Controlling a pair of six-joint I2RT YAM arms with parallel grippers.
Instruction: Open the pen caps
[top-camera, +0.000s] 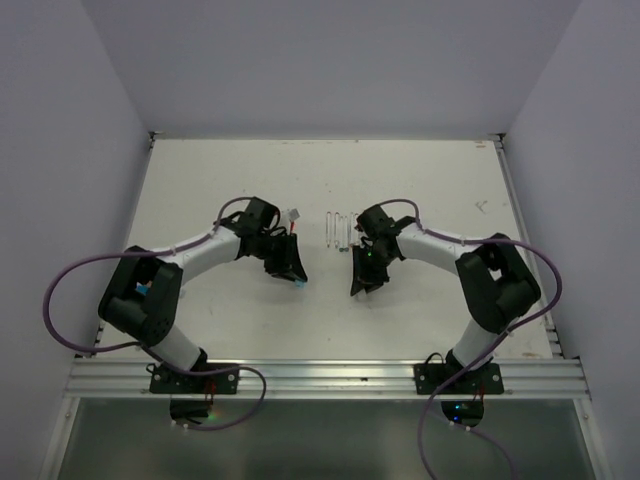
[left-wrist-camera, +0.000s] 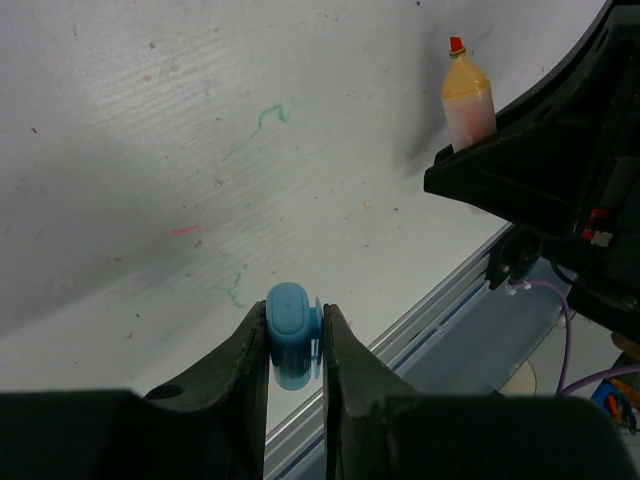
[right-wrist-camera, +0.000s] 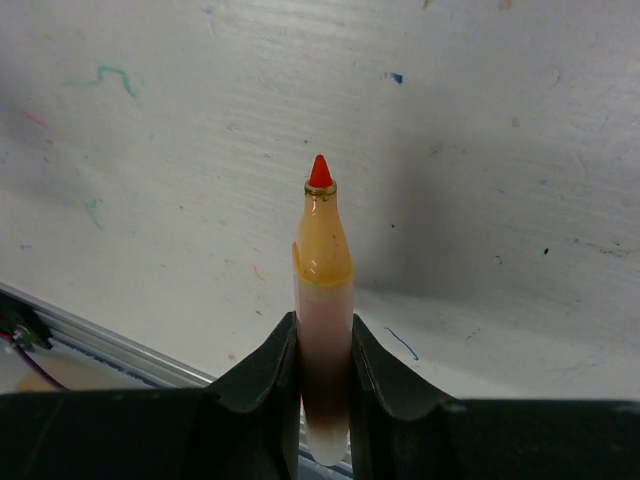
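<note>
My left gripper moves down and slightly back next, and releases the blue pen cap (left-wrist-camera: 288, 330) on the empty tabletop below the gripper, clear of the pen bodies.
My left gripper (left-wrist-camera: 293, 315) is shut on a small blue pen cap (left-wrist-camera: 288, 330), held above the table; the cap shows as a blue speck in the top view (top-camera: 300, 284). My right gripper (right-wrist-camera: 323, 325) is shut on an uncapped pen (right-wrist-camera: 322, 290) with a pale body, an orange collar and a red tip that points away from the wrist. That pen also shows in the left wrist view (left-wrist-camera: 467, 100), sticking out of the right gripper. In the top view the two grippers, left (top-camera: 288, 262) and right (top-camera: 363, 278), face each other a short way apart at mid-table.
Several thin pale pen bodies (top-camera: 340, 228) lie side by side just behind the grippers. A small white part is fixed to the left wrist. The table (top-camera: 440, 180) carries faint ink marks. The metal rail (top-camera: 330, 375) runs along its near edge.
</note>
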